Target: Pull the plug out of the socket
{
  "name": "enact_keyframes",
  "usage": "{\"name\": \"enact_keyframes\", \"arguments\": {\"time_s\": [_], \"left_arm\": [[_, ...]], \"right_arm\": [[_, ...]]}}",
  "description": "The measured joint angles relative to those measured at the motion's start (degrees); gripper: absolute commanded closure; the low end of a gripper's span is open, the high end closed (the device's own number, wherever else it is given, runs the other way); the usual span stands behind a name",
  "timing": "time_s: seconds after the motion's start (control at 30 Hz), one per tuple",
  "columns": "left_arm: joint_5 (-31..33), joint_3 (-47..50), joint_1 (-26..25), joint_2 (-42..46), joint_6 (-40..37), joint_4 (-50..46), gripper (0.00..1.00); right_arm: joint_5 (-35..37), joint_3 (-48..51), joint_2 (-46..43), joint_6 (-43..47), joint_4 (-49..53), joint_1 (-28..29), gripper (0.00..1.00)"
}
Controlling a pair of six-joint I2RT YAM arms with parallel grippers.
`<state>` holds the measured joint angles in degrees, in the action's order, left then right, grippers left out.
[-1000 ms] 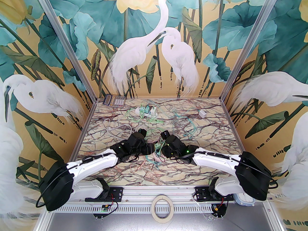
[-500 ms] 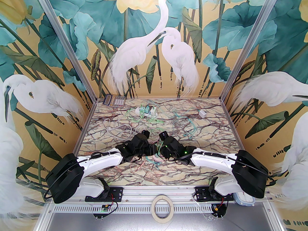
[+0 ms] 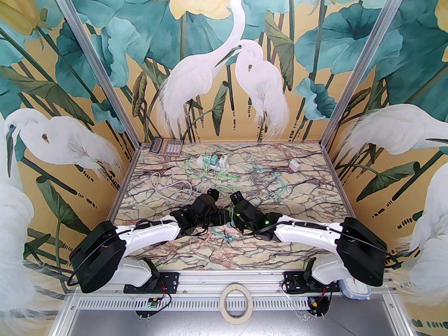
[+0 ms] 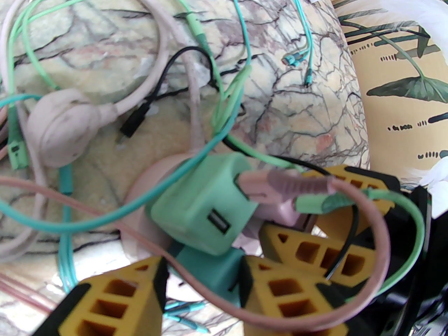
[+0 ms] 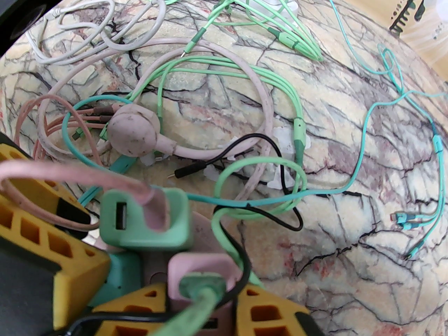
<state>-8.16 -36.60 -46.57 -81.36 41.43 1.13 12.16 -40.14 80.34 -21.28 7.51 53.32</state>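
Note:
The pink plug (image 5: 199, 263) comes up off the socket next, goes to the open tabletop outward of my right gripper by the teal cable ends, then gets released.
A pink round socket (image 4: 140, 194) lies mid-table under a tangle of cables, with three plugs standing in it. The light green plug (image 4: 203, 205) (image 5: 147, 219) carries a pink cable. My left gripper (image 4: 204, 275) (image 3: 223, 218) is shut on the teal plug (image 4: 213, 264) (image 5: 122, 275), its yellow fingers (image 4: 105, 303) on either side. From the opposite side, my right gripper (image 5: 201, 287) (image 3: 232, 219) is shut on the pink plug (image 5: 199, 263) (image 4: 280, 212), which has a green cable in it. The two grippers nearly touch.
The socket's own round pink mains plug (image 5: 133, 135) and loose green, teal, black and white cables lie around it. At the back stand a white power strip (image 3: 213, 163), a calculator (image 3: 166, 146) and a white adapter (image 3: 294, 166). A tape roll (image 3: 235, 301) sits at the near edge.
The left arm swung right and the right arm edged left, so both grippers closed in on the socket. The green plug seen between them earlier is now hidden from above.

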Motion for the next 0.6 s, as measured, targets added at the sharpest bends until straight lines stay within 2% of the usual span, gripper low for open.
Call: {"name": "enact_keyframes", "arguments": {"time_s": [0.1,0.27,0.47,0.6], "left_arm": [[0.0,-0.3,-0.2,-0.8,0.2,1.0,0.6],[0.0,-0.6,-0.3,-1.6,0.4,1.9,0.6],[0.4,-0.7,-0.4,-1.0,0.6,1.0,0.59],[1.5,-1.2,-0.7,0.5,0.4,-2.2,0.58]], "right_arm": [[-3.0,1.2,-3.9,-0.3,-1.3,-2.3,0.82],[-3.4,1.3,-7.8,-0.1,-1.6,-2.9,0.81],[-0.3,1.2,-11.8,0.5,1.4,-3.8,0.81],[2.1,1.2,-17.6,0.5,3.7,-7.4,0.81]]}}
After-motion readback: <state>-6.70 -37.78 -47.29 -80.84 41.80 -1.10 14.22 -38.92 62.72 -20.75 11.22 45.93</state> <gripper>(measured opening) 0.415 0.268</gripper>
